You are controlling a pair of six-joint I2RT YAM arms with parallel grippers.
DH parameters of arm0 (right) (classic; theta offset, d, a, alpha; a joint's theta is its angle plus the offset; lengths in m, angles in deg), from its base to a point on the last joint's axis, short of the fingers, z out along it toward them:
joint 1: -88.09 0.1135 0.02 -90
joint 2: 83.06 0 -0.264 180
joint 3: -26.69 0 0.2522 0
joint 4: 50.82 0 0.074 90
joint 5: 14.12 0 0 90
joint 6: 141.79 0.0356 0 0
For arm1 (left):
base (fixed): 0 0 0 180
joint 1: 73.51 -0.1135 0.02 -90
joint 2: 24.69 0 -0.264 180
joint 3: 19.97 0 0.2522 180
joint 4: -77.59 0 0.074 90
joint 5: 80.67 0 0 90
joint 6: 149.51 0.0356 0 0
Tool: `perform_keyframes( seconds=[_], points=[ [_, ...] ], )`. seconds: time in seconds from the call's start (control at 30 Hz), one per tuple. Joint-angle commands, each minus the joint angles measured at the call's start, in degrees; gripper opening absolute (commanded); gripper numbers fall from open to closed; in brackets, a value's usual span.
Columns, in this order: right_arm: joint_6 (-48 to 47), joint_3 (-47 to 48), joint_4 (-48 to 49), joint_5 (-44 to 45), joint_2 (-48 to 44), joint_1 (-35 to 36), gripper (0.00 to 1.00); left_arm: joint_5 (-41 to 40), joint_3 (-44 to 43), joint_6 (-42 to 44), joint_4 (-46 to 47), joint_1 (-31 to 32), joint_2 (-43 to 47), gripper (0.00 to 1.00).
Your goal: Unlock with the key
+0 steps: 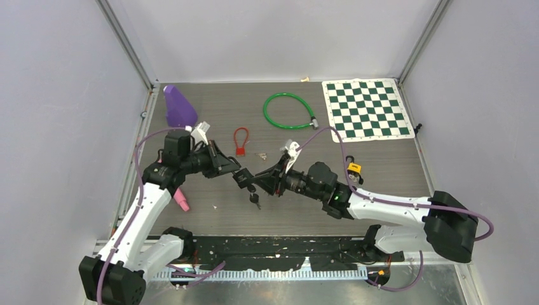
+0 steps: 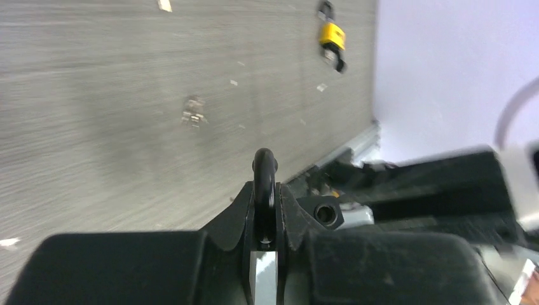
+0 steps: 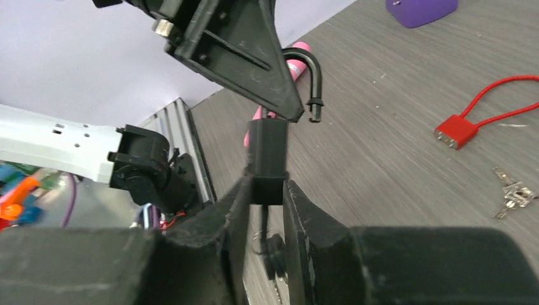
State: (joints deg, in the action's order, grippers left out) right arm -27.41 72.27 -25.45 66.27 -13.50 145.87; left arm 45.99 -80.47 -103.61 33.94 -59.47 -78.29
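Note:
I will next lower the already open padlock in my left gripper to the tabletop just left of the red cable lock, which is above the gripper's fingertips in the top view. I will release the padlock there.
A black padlock (image 1: 243,178) hangs in the air between the two arms. My right gripper (image 3: 266,187) is shut on its body (image 3: 267,155). A black-headed key (image 3: 274,248) sticks out of the body's underside, with more keys dangling from it (image 1: 254,199). My left gripper (image 2: 264,210) is shut on the black shackle (image 2: 264,168). In the right wrist view the shackle (image 3: 313,70) curves out past the left fingers (image 3: 254,57), and its free end hangs outside the body.
On the table lie a red cable lock (image 1: 241,143), a silver key bunch (image 1: 261,155), a green cable lock (image 1: 289,111), a yellow padlock (image 1: 353,168), a purple object (image 1: 178,106), a pink object (image 1: 182,200) and a checkered mat (image 1: 367,108).

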Motion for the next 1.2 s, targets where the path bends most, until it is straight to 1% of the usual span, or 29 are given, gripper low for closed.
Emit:
perform_keyframes(
  seconds=[0.0, 0.07, 0.1, 0.17, 0.23, 0.27, 0.3, 0.33, 0.37, 0.4, 0.53, 0.6, 0.7, 0.77, 0.87, 0.93, 1.0, 1.07, 1.17],
  points=[
    [-17.1, 7.2, -7.6, 14.5, -3.1, 7.4, 0.11, -11.8, -3.7, 4.4, -3.1, -1.4, 1.5, 0.00],
    [-22.1, 9.4, -10.0, 17.7, -2.0, 11.3, 0.18, -13.9, -3.6, 4.8, -3.1, -1.4, 1.6, 0.00],
    [-23.0, 10.2, -10.8, 17.9, -1.5, 12.3, 0.20, -15.0, -3.6, 4.9, -3.0, -1.4, 1.7, 0.00],
    [-23.9, 13.2, -13.2, 14.7, 0.6, 14.4, 0.24, -15.8, -3.3, 4.8, -1.0, -1.4, 2.1, 0.00],
    [-23.9, 16.4, -16.3, 12.3, 2.9, 15.9, 0.28, -14.1, -2.7, 5.6, 2.9, -1.4, 3.0, 0.00],
    [-22.4, 17.3, -16.4, 12.2, 3.6, 16.0, 0.31, -13.4, -2.8, 6.5, 4.0, -1.4, 3.3, 0.00],
    [-21.5, 17.2, -15.8, 13.3, 3.5, 15.8, 0.33, -13.5, -3.4, 7.4, 3.9, -1.4, 3.5, 0.00],
    [-20.1, 16.2, -15.1, 13.6, 2.8, 15.5, 0.39, -14.2, -4.0, 8.5, 3.1, -1.4, 3.8, 0.00],
    [-18.8, 15.5, -14.1, 13.6, 2.3, 14.3, 0.42, -15.3, -4.8, 9.9, 1.7, -1.4, 3.8, 0.00],
    [-18.0, 14.5, -13.9, 13.6, 1.5, 13.5, 0.47, -16.3, -5.6, 11.4, 0.0, -1.4, 3.7, 0.00],
    [-13.6, 13.0, -16.8, 15.4, 0.6, 8.5, 0.54, -20.1, -7.2, 16.3, -6.0, -1.4, 3.3, 0.00],
    [-11.3, 11.5, -15.8, 14.2, 0.6, 6.4, 0.58, -19.8, -6.8, 16.7, -7.3, -1.3, 3.5, 0.00],
    [-8.1, 10.0, -12.3, 8.6, 2.4, 4.2, 0.62, -20.1, -5.0, 15.7, -7.7, -1.4, 4.0, 0.00],
    [-7.8, 10.4, -11.0, 6.2, 4.6, 4.1, 0.64, -19.9, -3.6, 14.1, -8.2, -1.4, 4.1, 0.00],
    [-6.6, 10.2, -6.8, 2.9, 8.2, 4.2, 0.67, -16.0, -1.1, 11.3, -6.4, -1.4, 4.7, 0.00],
    [-6.5, 9.1, -1.6, 2.4, 10.7, 4.6, 0.71, -13.1, -0.1, 9.1, -4.6, -1.4, 5.2, 0.00],
    [-7.7, 8.1, 6.0, 3.0, 12.8, 5.4, 0.75, -11.1, 0.5, 7.6, -3.4, -1.4, 5.7, 0.00],
    [-9.5, 8.0, 9.6, 3.8, 14.9, 6.5, 0.77, -10.0, 0.7, 6.3, -2.6, -1.4, 6.3, 0.00],
    [-11.1, 10.0, 11.2, 4.7, 18.6, 7.5, 0.78, -7.8, 0.8, 4.5, -1.3, -1.4, 7.0, 0.00]
  ],
)
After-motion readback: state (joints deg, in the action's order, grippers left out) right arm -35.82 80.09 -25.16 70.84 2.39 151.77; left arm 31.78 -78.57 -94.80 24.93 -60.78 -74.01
